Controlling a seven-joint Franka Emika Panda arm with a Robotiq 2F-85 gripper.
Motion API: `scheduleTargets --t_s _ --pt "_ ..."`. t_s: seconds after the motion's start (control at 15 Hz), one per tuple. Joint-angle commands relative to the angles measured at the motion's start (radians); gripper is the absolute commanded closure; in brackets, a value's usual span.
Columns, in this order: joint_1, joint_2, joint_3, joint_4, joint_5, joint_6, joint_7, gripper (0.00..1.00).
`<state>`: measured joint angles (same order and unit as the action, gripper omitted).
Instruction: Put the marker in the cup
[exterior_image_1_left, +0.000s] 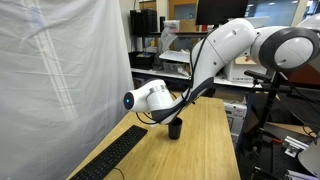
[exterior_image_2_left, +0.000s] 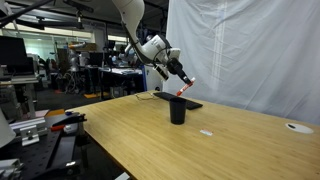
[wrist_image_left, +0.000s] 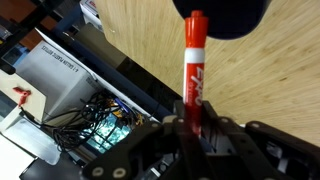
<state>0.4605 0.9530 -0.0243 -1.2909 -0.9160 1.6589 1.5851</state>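
Note:
The tip of the red-orange marker is just above the black cup's rim, so next my gripper needs to lower the marker a little and move toward the cup's opening.
My gripper (wrist_image_left: 190, 128) is shut on the red-orange marker (wrist_image_left: 193, 70), which sticks out from between the jaws in the wrist view. Its far tip points at the black cup (wrist_image_left: 220, 15) at the top edge. In an exterior view the marker (exterior_image_2_left: 181, 91) hangs tilted just above the rim of the cup (exterior_image_2_left: 178, 110), held by the gripper (exterior_image_2_left: 184, 78). In an exterior view the cup (exterior_image_1_left: 175, 128) stands on the wooden table (exterior_image_1_left: 200, 150), and the gripper (exterior_image_1_left: 170, 112) sits just above it; the marker is hidden there.
A black keyboard (exterior_image_1_left: 115, 155) lies along the table edge next to a white curtain (exterior_image_1_left: 60, 70); it also shows behind the cup (exterior_image_2_left: 172, 98). A small white object (exterior_image_2_left: 206, 132) lies on the table. Cluttered benches and cables (wrist_image_left: 90, 110) lie beyond the table edge.

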Motion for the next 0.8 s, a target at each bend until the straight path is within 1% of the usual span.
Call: scheduleTargets --t_s 0.0,0.73 --pt "-0.003 0.023 0.005 0.03 -0.029 0.02 -0.008 0.95" --pt "-0.007 0.031 -0.001 -0.002 -0.031 0.072 0.005 0.95"
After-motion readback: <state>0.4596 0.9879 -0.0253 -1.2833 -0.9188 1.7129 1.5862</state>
